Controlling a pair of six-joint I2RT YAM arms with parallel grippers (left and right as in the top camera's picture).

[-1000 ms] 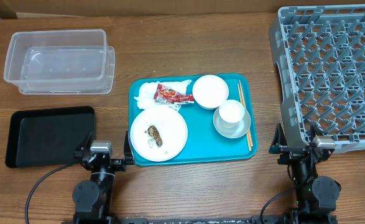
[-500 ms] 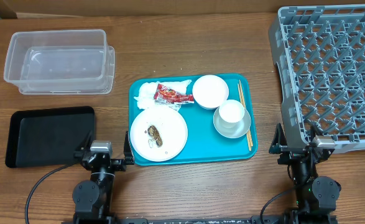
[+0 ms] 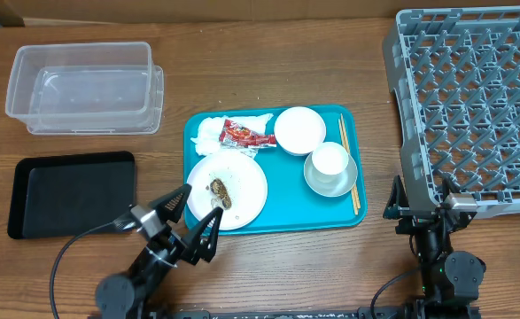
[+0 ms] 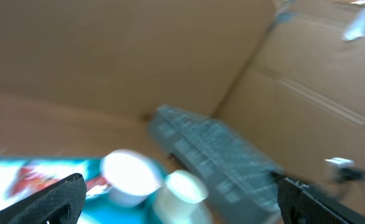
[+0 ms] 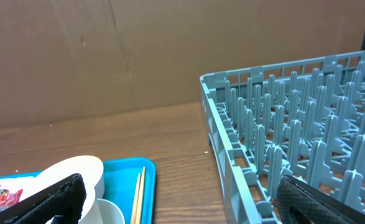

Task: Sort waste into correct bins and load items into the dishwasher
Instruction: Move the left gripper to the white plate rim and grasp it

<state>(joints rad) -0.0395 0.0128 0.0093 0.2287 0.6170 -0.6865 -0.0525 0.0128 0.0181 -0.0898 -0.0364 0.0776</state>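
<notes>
I next tilt my left gripper down, swing it across the plate and lower it onto the plate's rim facing the grey-green bowl, where bare teal tray leaves room for a finger.
On the teal tray [image 3: 286, 202] lie a white plate [image 3: 239, 197] with a brown food scrap [image 3: 220, 191], a crumpled napkin [image 3: 208, 133], a red wrapper [image 3: 244, 135], a small white bowl [image 3: 298, 129], a white cup [image 3: 330, 159] in a grey-green bowl [image 3: 332, 183], and chopsticks [image 3: 349, 165]. The clear tub [image 3: 84, 88] and black tray [image 3: 72, 192] are at the left, the grey dish rack [image 3: 472, 106] at the right. My left gripper [image 3: 192, 221] is open and empty over the plate's near-left edge. My right gripper [image 3: 419, 200] is open and empty by the rack's near-left corner. The left wrist view is blurred.
A cardboard wall runs behind the table [image 5: 107, 56]. Bare wooden tabletop [image 3: 268, 71] lies between the tub, the teal tray and the rack. A black cable [image 3: 65, 257] trails from the left arm near the front edge.
My left arm has swung up and to the right, from beside the black tray to over the plate's near edge. The right arm has not moved.
</notes>
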